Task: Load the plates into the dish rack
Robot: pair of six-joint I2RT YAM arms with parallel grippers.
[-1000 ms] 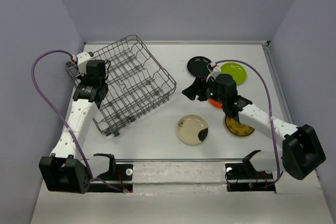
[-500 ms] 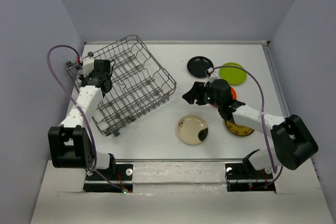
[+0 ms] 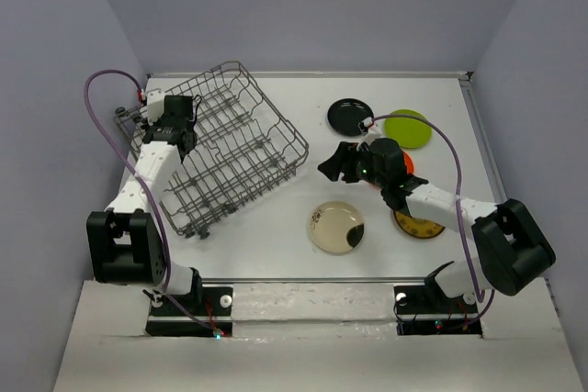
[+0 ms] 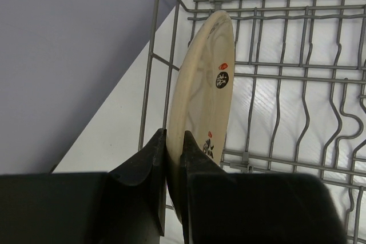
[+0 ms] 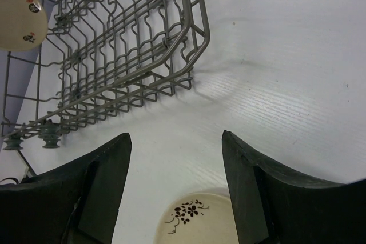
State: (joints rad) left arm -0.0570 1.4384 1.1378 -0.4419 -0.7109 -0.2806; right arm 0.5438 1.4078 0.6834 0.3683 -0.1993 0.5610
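The cream plate in my left gripper needs to move away from the rack's side next, and then down onto the rack's bottom wires.
My left gripper (image 3: 175, 122) is at the far left corner of the grey wire dish rack (image 3: 276, 107). In the left wrist view it (image 4: 174, 141) is shut on the edge of a cream plate with dark marks (image 4: 206, 84), held upright just inside the rack's wall (image 4: 286, 75). That plate also shows in the right wrist view (image 5: 17, 15). My right gripper (image 3: 338, 162) is open and empty, above the table between the rack and a second cream plate (image 3: 337, 227). In the right wrist view the open gripper (image 5: 176, 141) frames this plate (image 5: 200, 221) and the rack's corner (image 5: 194, 27).
A black plate (image 3: 349, 115) and a lime green plate (image 3: 411, 128) lie at the back right. An orange plate (image 3: 405, 164) is mostly hidden under my right arm. A yellow-brown patterned plate (image 3: 418, 224) lies beside that arm. Walls close in the table.
My left arm, already over the rack's far left corner, has lowered with the cream plate held in it. My right gripper has shifted only slightly and stays open.
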